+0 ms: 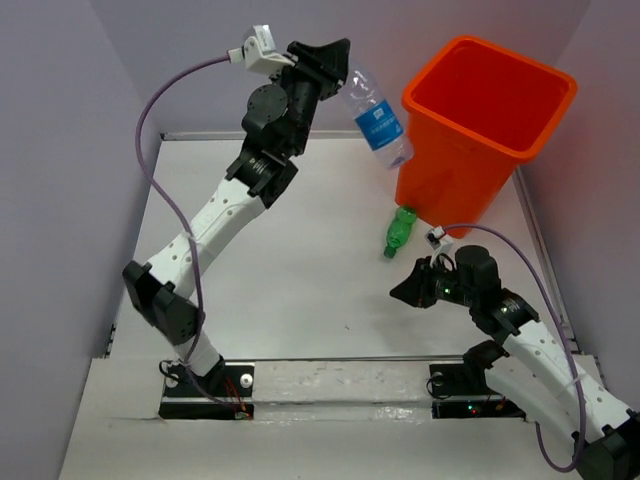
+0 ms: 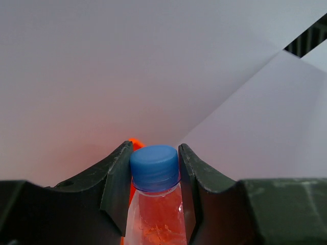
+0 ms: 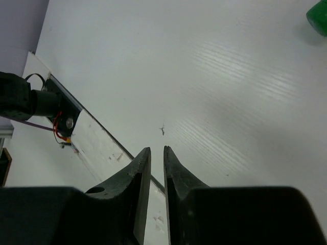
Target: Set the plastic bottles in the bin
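The bottle will go to the right in the top view next, as my left gripper swings it over the opening of the orange bin.
My left gripper (image 1: 338, 68) is raised high, left of the bin, and shut on a clear plastic bottle (image 1: 376, 116) with a blue label. The bottle hangs tilted beside the orange bin's (image 1: 492, 112) near-left rim. In the left wrist view, the fingers (image 2: 118, 176) clamp the bottle just under its blue cap (image 2: 154, 167), and orange shows through the bottle's clear body. A green bottle (image 1: 399, 231) lies on the table against the bin's base; its end shows in the right wrist view (image 3: 319, 16). My right gripper (image 1: 404, 290) is low over the table, shut and empty (image 3: 157, 149).
The white table (image 1: 300, 280) is enclosed by pale purple walls (image 1: 60, 150) on the left, back and right. The bin stands in the far right corner. The arm bases sit on a strip at the table's near edge (image 1: 340, 385).
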Available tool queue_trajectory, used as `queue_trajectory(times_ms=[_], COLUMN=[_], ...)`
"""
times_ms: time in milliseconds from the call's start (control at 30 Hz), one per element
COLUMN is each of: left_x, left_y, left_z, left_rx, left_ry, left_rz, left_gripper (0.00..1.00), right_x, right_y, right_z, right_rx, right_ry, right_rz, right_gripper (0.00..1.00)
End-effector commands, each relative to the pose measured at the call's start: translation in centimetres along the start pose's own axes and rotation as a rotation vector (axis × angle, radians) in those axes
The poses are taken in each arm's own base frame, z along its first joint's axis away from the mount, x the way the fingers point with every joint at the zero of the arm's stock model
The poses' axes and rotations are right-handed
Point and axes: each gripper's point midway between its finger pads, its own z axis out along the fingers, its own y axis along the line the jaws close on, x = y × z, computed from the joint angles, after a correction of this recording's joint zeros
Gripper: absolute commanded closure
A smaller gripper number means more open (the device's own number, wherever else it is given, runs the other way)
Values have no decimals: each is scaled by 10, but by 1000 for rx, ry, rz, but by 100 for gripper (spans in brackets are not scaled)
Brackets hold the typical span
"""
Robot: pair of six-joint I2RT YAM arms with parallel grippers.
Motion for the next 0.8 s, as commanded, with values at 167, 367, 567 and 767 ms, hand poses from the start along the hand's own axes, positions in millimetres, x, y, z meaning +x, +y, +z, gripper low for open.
queue_trajectory(times_ms=[167,367,567,767], left_x=[-3,34,85,111], left_y=[-99,-88,-60,-53], left_z=[73,75,82,85], left_rx=[240,311,309,327], left_ry=[-265,-447,-451,-407], left_rz=[-190,-278,-214,-142], left_gripper=[100,100,73,20], right_x=[-15,-15,-6,-3], right_y=[22,38,45,44], right_z=[13,24,31,33], right_rx=[-114,-178,-205,-201], right_ry=[-36,-18,12,14], right_rz=[-47,-57,-61,-64], right_gripper=[79,79,80,82])
